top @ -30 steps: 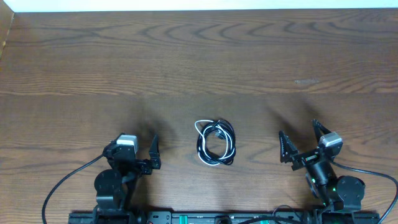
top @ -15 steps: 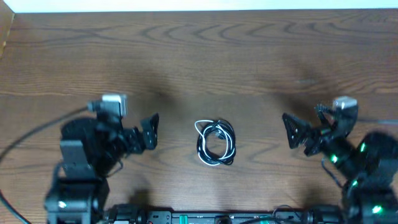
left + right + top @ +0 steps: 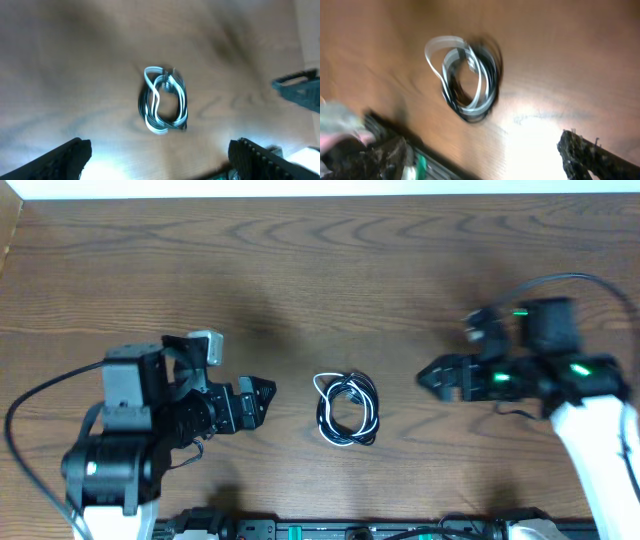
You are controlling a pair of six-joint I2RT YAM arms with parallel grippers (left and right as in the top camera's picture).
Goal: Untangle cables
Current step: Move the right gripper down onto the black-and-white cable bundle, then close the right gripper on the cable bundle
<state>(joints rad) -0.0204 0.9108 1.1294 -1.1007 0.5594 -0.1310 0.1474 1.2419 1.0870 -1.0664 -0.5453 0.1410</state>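
I will next move my open right gripper to the left in the overhead view and down onto the black pieces of cable. They lie bunched in the coil, apart from my right gripper.
The cables point(image 3: 346, 410) lie in one small coil on the wooden table, a thin black cord and a thin white cord looped together. The coil also shows in the left wrist view point(image 3: 163, 106) and, blurred, in the right wrist view point(image 3: 466, 79). My left gripper point(image 3: 255, 401) is open and empty, to the left of the coil and apart from it. My right gripper point(image 3: 440, 376) is open and empty, to the right of the coil and apart from it.
The wooden table point(image 3: 330, 280) stretches far behind the coil to a pale back edge. A thick black cable point(image 3: 40, 405) loops from the left arm at the front left. The arms' base rail point(image 3: 330, 530) runs along the front edge.
Both arms have risen from near the front rail and swung inward toward the coil. The coil has not moved.
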